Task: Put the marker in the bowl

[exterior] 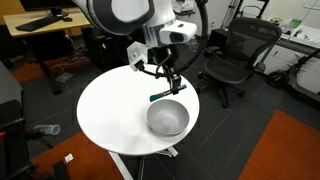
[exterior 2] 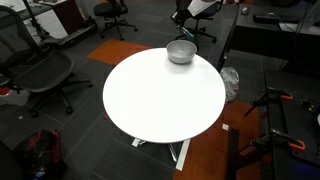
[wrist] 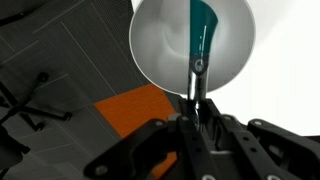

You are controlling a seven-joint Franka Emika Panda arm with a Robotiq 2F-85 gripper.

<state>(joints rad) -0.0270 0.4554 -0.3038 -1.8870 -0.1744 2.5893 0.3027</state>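
The marker still hangs above the bowl, apart from it, so next I will move my gripper down toward the inside of the bowl and release the teal-blue marker [exterior: 166, 96] there.
The light grey-white bowl [exterior: 167, 119] stands near the edge of the round white table [exterior: 110, 115]; it also shows in the other exterior view [exterior 2: 181, 52]. My gripper [exterior: 171, 84] hangs just above the bowl's far rim and is shut on the teal-blue marker [exterior: 166, 96]. In the wrist view the marker [wrist: 202, 30] sticks out from between the fingers [wrist: 195, 118], its teal part over the bowl's inside [wrist: 160, 45] and its darker end in the jaws. The marker is held above the bowl, apart from it.
Black office chairs [exterior: 232, 55] stand around the table, and another [exterior 2: 40, 72] shows in an exterior view. An orange floor patch [wrist: 135, 108] lies beside the table. A desk [exterior: 40, 22] stands behind. The table top [exterior 2: 160, 100] is bare apart from the bowl.
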